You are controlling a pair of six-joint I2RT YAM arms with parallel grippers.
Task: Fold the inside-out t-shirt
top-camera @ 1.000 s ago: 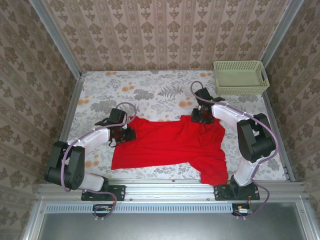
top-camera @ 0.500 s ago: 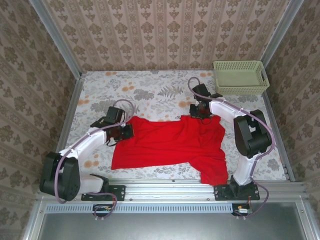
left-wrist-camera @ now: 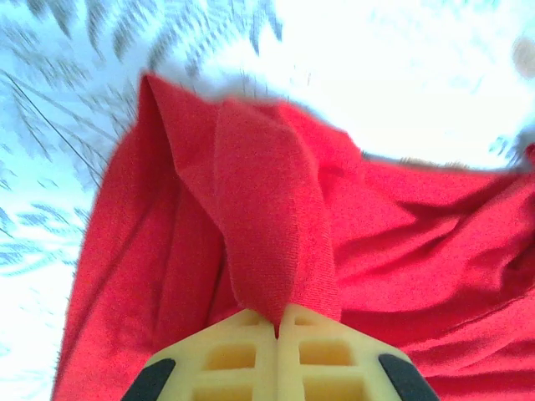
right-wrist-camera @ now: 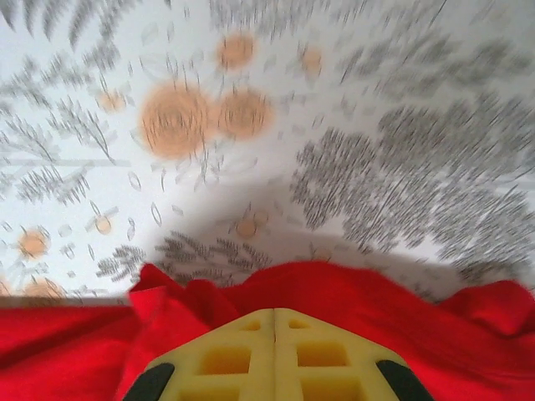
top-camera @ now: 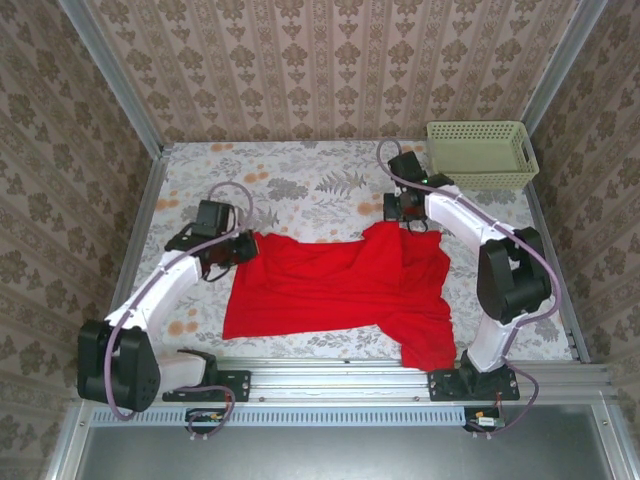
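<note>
My left gripper draws the shirt's held corner outward next and lets it go over the bare flowered tabletop, since that space lies outward of my gripper.
The inside-out t-shirt (top-camera: 340,285) is a plain red cloth spread across the near middle of the flowered table, one part hanging over the front edge at the right. My left gripper (top-camera: 236,247) is shut on the shirt's far left corner. In the left wrist view a fold of the red cloth (left-wrist-camera: 267,217) runs into the closed yellow fingertips (left-wrist-camera: 251,334). My right gripper (top-camera: 404,217) is shut on the shirt's far right edge, which rises in a small peak. In the right wrist view the cloth (right-wrist-camera: 351,292) bunches around the closed fingertips (right-wrist-camera: 301,334).
A pale green basket (top-camera: 478,152) stands at the back right corner. Patterned walls with metal posts close in the table on three sides. A metal rail (top-camera: 340,372) runs along the front edge between the arm bases. Bare flowered tabletop (top-camera: 300,185) lies behind the shirt.
Both grippers have shut on the shirt's far edge. The left one has drawn its corner leftward and back; the right one has lifted its edge into a peak toward the back.
</note>
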